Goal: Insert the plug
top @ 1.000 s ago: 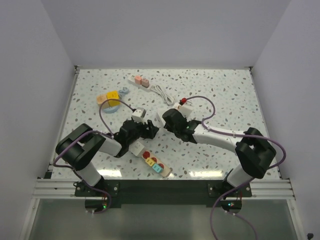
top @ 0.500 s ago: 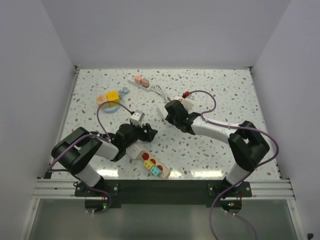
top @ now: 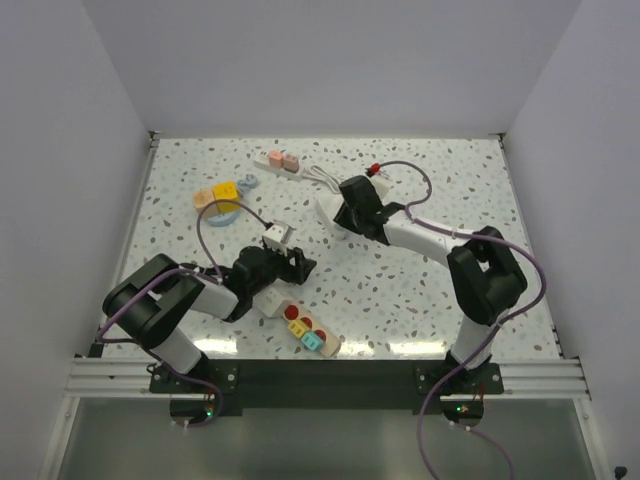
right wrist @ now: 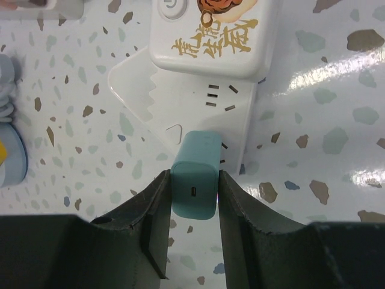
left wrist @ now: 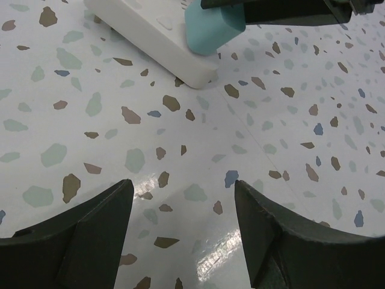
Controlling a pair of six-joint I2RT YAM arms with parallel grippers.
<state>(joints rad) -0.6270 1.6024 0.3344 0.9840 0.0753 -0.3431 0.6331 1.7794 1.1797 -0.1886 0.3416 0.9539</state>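
The teal plug and the white power strip should slide outward together next as my right gripper pushes outward, then releases the plug, since the plug is already on the strip's near sockets.
A teal plug sits between the fingers of my right gripper, which is shut on it. The plug's far end points at the slotted face of a white power strip, over its near sockets. I cannot tell whether the prongs touch the slots. In the top view the right gripper hovers over that strip at the table's middle back. My left gripper is open over bare table, a little short of the strip's end and the plug. In the top view the left gripper lies nearer the front.
A white adapter with a tiger print occupies the strip's far end. A second strip with pink plugs lies at the back. A third strip with coloured plugs lies near the front edge. Yellow and blue items sit at the left.
My right arm has carried the teal plug toward the back of the table, and the white strip has moved along with it. The left gripper has drawn back slightly and stays open.
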